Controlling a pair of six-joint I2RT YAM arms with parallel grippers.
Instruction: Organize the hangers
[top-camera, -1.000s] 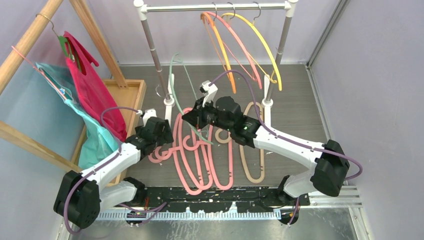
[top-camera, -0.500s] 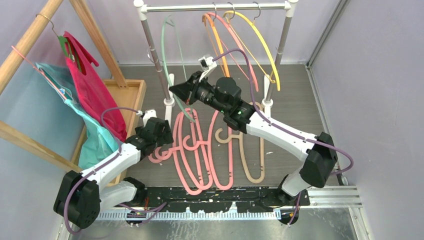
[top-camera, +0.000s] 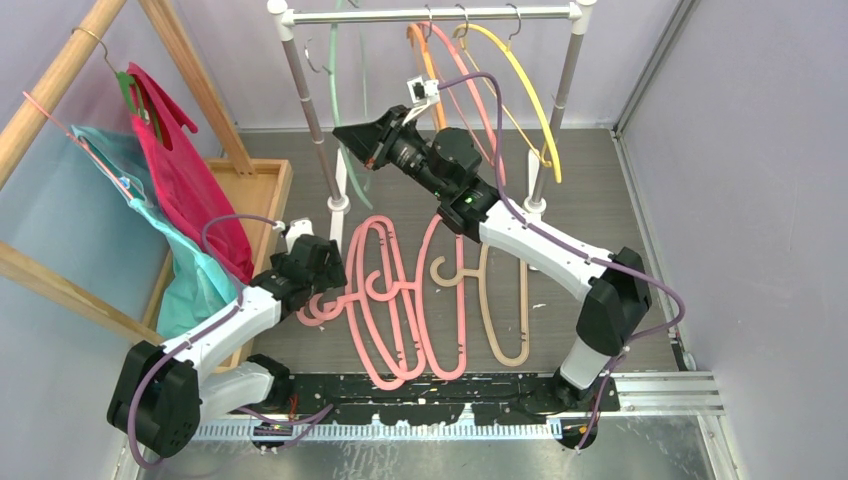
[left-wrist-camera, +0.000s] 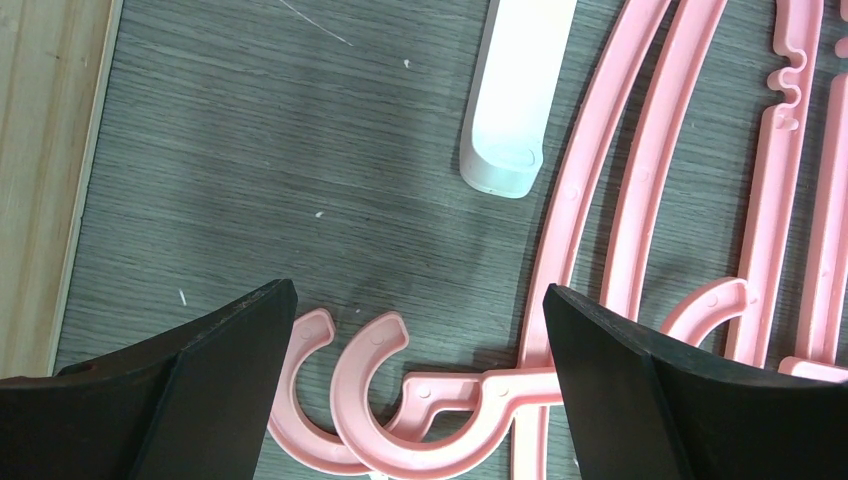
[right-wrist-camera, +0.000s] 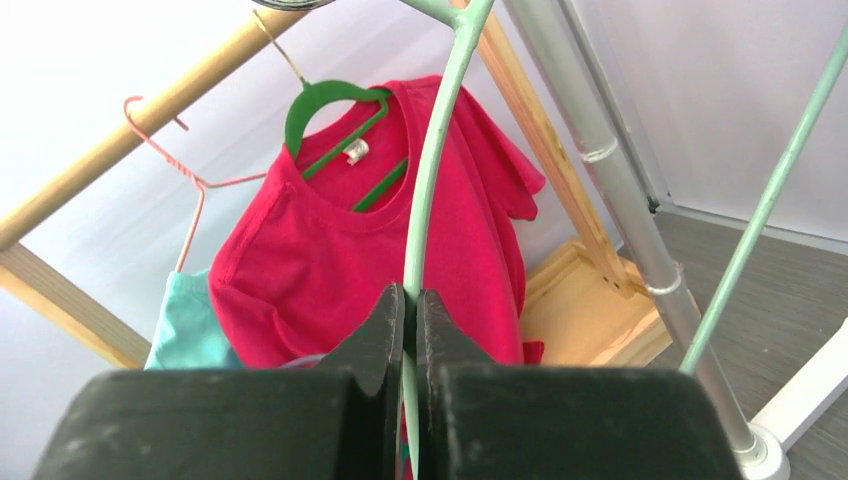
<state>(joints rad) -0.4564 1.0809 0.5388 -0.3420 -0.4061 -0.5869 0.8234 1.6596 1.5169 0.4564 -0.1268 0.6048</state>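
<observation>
The rack has bare rack bar (top-camera: 388, 16) above my right gripper and to its right in the top view, so I need to raise the grey-green hanger that way, hook it there and release it.
My right gripper (top-camera: 352, 137) is shut on the thin grey-green hanger (top-camera: 333, 90) and holds it up beside the rack's left post, its metal hook (top-camera: 312, 56) just below the rail (top-camera: 430, 15). The right wrist view shows the fingers (right-wrist-camera: 411, 300) pinching the hanger's wire (right-wrist-camera: 432, 160). Orange (top-camera: 441, 95), thin pink (top-camera: 478, 85) and yellow (top-camera: 532, 85) hangers hang on the rail. Thick pink hangers (top-camera: 400, 310) and a beige one (top-camera: 503, 310) lie on the floor. My left gripper (top-camera: 318, 262) is open and low over two pink hooks (left-wrist-camera: 345, 400), its fingers (left-wrist-camera: 420, 293) on either side of them.
A wooden frame at the left carries a green hanger with red cloth (top-camera: 175, 160) and a thin pink one with teal cloth (top-camera: 190, 275). A wooden tray (top-camera: 268, 185) lies beneath. The rack's posts (top-camera: 305, 100) stand on white feet (left-wrist-camera: 515, 90). Walls close in at the back and right.
My right arm has lifted the grey-green hanger up and back toward the rail. The left arm has not moved.
</observation>
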